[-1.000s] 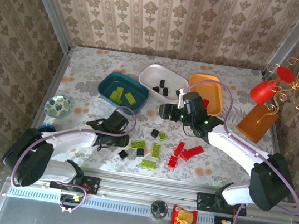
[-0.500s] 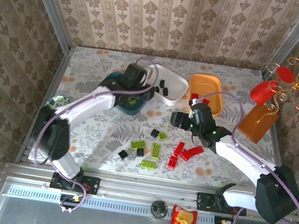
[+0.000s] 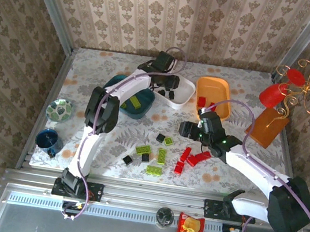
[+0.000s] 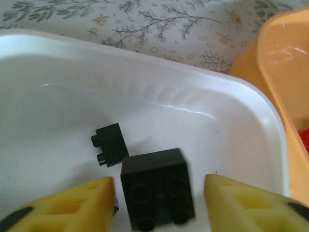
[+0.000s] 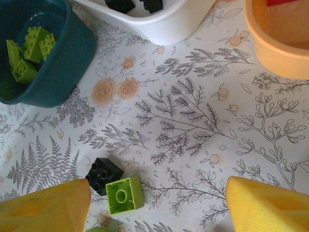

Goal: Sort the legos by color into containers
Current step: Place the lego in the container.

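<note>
The right gripper moves past the green lego and down around the black one next.
My left gripper (image 3: 168, 86) hangs over the white tray (image 3: 189, 89), open. In the left wrist view a black lego (image 4: 157, 193) lies loose and blurred between the parted fingers of the left gripper (image 4: 159, 205), with a smaller black one (image 4: 110, 144) behind it in the white tray (image 4: 231, 111). Lime-green legos (image 5: 29, 48) lie in the teal tray (image 3: 113, 84), and red ones (image 3: 202, 102) in the orange tray (image 3: 215, 85). My right gripper (image 3: 182, 128) is open and empty over the table, its fingers either side of a black lego (image 5: 104, 175) and a green one (image 5: 124, 194). Several green, black and red legos (image 3: 161, 156) lie loose.
A patterned bowl (image 3: 59, 110) and a dark blue cup (image 3: 48, 138) stand at the left edge. A red lamp-like object (image 3: 273, 96) and a brown board (image 3: 267, 126) stand at the right. A snack packet (image 3: 190, 226) lies on the near rail.
The left arm swung from the near table past the teal tray to the white tray, and its gripper opened, letting go of a black lego. The right gripper drifted slightly nearer.
</note>
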Robot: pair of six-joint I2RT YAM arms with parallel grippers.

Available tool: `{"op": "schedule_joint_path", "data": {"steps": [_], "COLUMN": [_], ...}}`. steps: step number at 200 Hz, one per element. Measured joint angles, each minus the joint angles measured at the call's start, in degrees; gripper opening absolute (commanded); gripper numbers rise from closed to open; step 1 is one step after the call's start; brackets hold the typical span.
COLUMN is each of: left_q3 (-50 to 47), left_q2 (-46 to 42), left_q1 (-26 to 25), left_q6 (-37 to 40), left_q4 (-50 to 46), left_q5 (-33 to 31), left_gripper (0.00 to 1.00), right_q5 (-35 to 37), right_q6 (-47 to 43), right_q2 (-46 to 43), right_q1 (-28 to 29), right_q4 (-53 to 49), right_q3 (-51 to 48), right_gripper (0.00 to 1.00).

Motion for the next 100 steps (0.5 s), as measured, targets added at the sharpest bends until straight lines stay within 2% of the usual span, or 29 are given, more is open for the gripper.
{"op": "schedule_joint_path", "data": {"steps": [32,58,72,100], "left_q3": [3.6,1.9,-5.0,-23.7], "left_q2": [0.0,-3.5,-9.7,-27.5], "left_q1": [0.0,0.0,-0.3,-1.3], "left_q6": [0.0,-0.2,-0.6,-1.4], "left_q4": [-1.7,-1.0,1.7,9.2], "left_q5": [1.1,2.0,2.3,2.6], "left_gripper": [0.76,0.86,0.99,1.00], "right_q5": [-0.8,-1.8,-2.4,-3.6], "right_q6": [0.0,-0.2,-0.7,-3.0], "right_q2": [0.3,2.1,4.0,9.9], "right_q1": [0.1,0.7,1.7,5.4], "right_q4": [-0.1,-0.2,-0.6,-2.1], "right_q3": [0.0,0.1,0.9,4.9], "right_gripper": [0.76,0.74,0.73,0.74]}}
